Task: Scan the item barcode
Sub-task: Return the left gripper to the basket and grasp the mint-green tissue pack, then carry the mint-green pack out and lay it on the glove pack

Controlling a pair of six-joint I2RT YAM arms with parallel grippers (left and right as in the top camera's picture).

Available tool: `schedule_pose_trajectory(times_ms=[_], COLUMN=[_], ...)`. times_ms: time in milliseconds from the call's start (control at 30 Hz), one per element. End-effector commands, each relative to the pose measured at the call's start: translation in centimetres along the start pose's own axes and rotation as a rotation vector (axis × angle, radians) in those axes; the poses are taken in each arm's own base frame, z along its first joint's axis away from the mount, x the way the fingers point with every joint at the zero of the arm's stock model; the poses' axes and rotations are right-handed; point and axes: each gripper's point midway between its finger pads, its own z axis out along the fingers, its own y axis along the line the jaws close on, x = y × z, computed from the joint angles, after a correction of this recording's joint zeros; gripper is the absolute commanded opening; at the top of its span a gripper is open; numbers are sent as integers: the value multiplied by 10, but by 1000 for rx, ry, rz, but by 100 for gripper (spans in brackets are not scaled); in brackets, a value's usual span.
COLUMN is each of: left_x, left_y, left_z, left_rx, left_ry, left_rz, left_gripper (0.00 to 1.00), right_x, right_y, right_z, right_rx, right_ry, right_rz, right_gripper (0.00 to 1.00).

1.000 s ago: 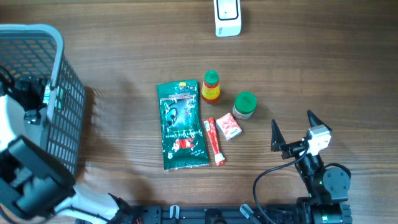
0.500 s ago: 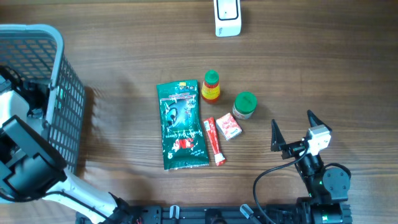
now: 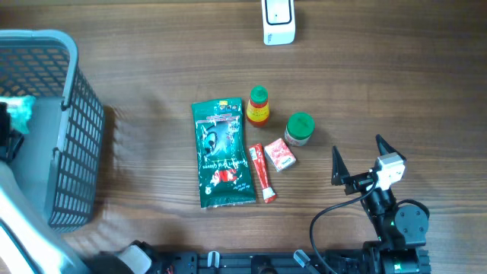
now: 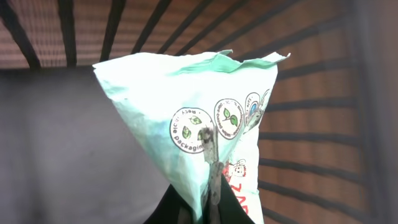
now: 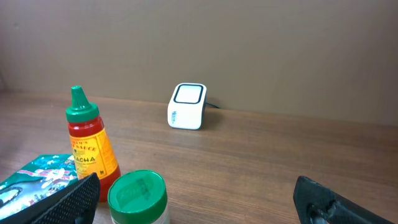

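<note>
The basket bars surround my left gripper, so I will next raise it over the basket rim, then bring it down to release the packet (image 3: 20, 107) on the pouch's edge by the stick pack.
A pale mint snack packet (image 4: 180, 93) with round leaf logos and red print hangs inside the grey basket (image 3: 72, 99). My left gripper (image 4: 210, 169) is shut on the packet's lower seam. In the overhead view a corner of the packet (image 3: 20, 107) shows at the far left, above the basket floor. The white barcode scanner (image 3: 278, 21) stands at the table's far edge, well away from the packet, and also shows as a small white box (image 5: 186, 106) in the right wrist view. My right gripper (image 3: 358, 164) rests open near the front right, holding nothing.
In the middle of the table lie a dark green pouch (image 3: 222, 152), a red sauce bottle with a green cap (image 3: 258, 106), a green-lidded jar (image 3: 299, 128), a small red box (image 3: 280, 155) and a red stick pack (image 3: 262, 173). The basket's bars surround the left gripper.
The left gripper has gone from open to shut on the mint packet. The left arm has shifted toward the left edge, uncovering the basket. The right arm has not moved.
</note>
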Motion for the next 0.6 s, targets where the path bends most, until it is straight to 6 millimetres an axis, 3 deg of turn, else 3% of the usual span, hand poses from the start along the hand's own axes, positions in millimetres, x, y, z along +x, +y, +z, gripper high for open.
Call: schedule_pose_trajectory(times_ms=[0, 100, 133, 267, 433, 567], left_x=[14, 56, 78, 138, 203, 251], left_y=[-16, -15, -12, -11, -23, -31], left_z=[-90, -131, -141, -161, -171, -162], left_rx=[114, 157, 159, 183, 249, 298], left_ry=[-70, 7, 69, 265, 470, 589], left_rz=[-92, -80, -58, 43, 246, 388], left_gripper=[4, 4, 4, 4, 4, 4], right_x=[-2, -2, -2, -2, -2, -2], right_y=[0, 0, 0, 0, 0, 0], right_z=[0, 0, 0, 0, 0, 0], right_rx=[1, 1, 1, 1, 1, 2], right_ry=[-10, -10, -10, -10, -10, -10], right_rz=[-11, -11, -11, -11, -11, -11], right_gripper=[100, 100, 100, 100, 100, 100])
